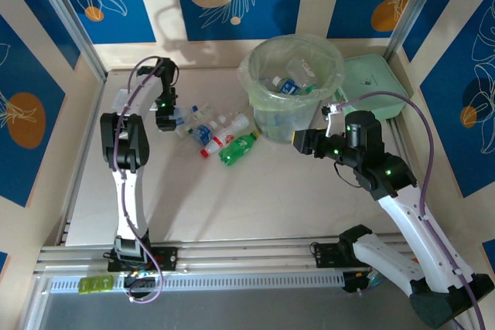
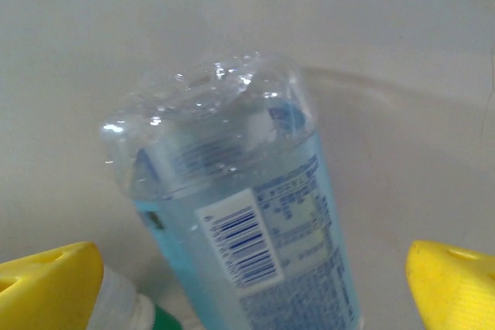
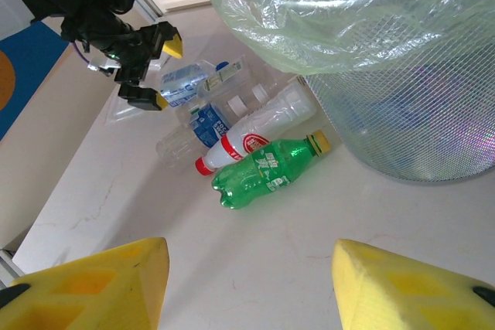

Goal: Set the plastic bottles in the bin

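The clear crushed bottle is between my open yellow fingers, so my left gripper needs to go down around its blue-labelled body (image 1: 179, 117) (image 2: 272, 272) and close there.
Several plastic bottles lie left of the bin (image 1: 267, 106): a green one (image 1: 237, 148), a white one with a red cap (image 3: 247, 144), and clear ones with blue labels (image 1: 203, 132). My left gripper (image 1: 170, 120) is open at the left end of the pile. Its yellow fingertips (image 2: 46, 287) stand on either side of a crushed clear bottle with a blue label (image 2: 255, 222) without closing on it. My right gripper (image 1: 303, 142) hovers part open and empty in front of the bin, its yellow fingers (image 3: 85, 287) a little apart above bare table. More bottles (image 1: 288, 84) lie inside the bin.
A flat pale-green lid (image 1: 373, 86) lies right of the bin, against the back corner. Metal frame posts and blue patterned walls close off the back and sides. A rail runs along the near table edge (image 1: 232, 256). The bin's thin bag (image 3: 325, 5) hangs over its rim.
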